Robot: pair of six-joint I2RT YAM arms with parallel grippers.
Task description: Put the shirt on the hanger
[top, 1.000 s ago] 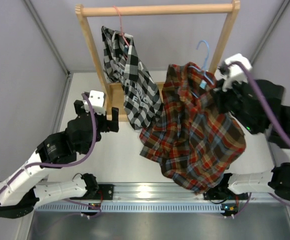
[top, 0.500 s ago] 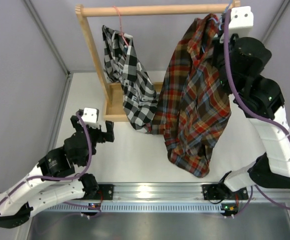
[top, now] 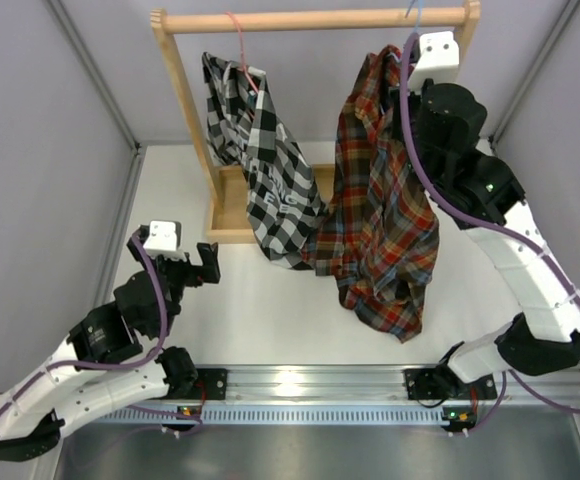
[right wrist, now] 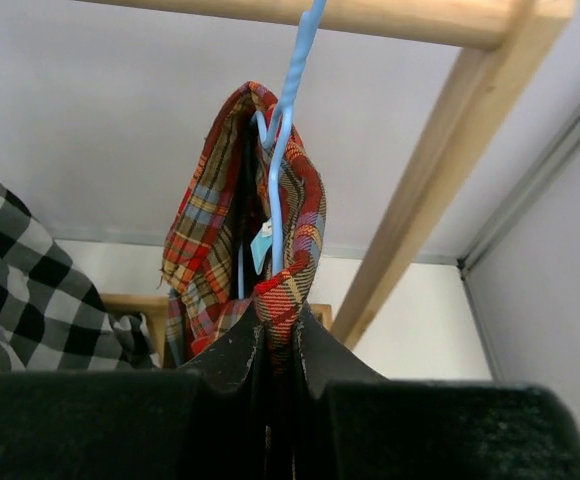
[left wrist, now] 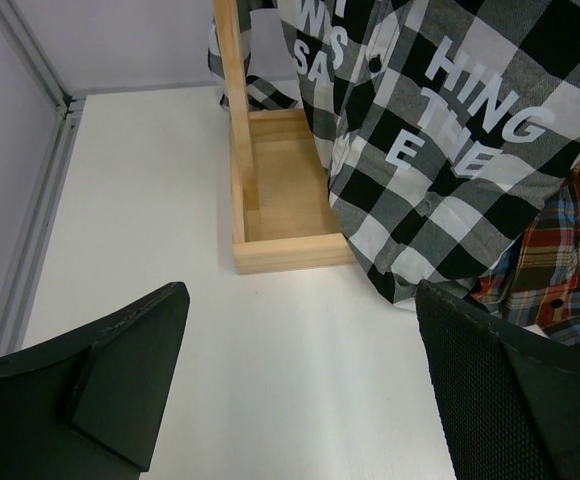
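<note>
I should next move my right gripper outward toward the checked shirt, then lower it and let go of the shirt's fold, because the light-blue hanger's hook reaches the rack's top bar [top: 310, 20].
The red, orange and dark blue plaid shirt [top: 380, 210] hangs from the light-blue wire hanger [top: 411, 14], whose hook reaches the top rail [top: 310, 20] of the wooden rack. In the right wrist view the hanger [right wrist: 288, 100] rises from the shirt's collar [right wrist: 220, 220] to the rail. My right gripper [right wrist: 278, 335] is raised high by the rail and shut on a fold of the shirt at the collar. It also shows in the top view [top: 410, 75]. My left gripper [top: 195, 262] is low on the left, open and empty, apart from the shirt.
A black-and-white checked shirt [top: 260, 160] hangs on a pink-red hanger [top: 238, 40] at the left of the rail. The rack's wooden base [left wrist: 290, 215] stands on the white table. Grey walls close in both sides.
My right arm has carried the shirt and hanger toward the back to the rail, and the shirt now hangs narrower. My left arm has drawn back toward the near left.
</note>
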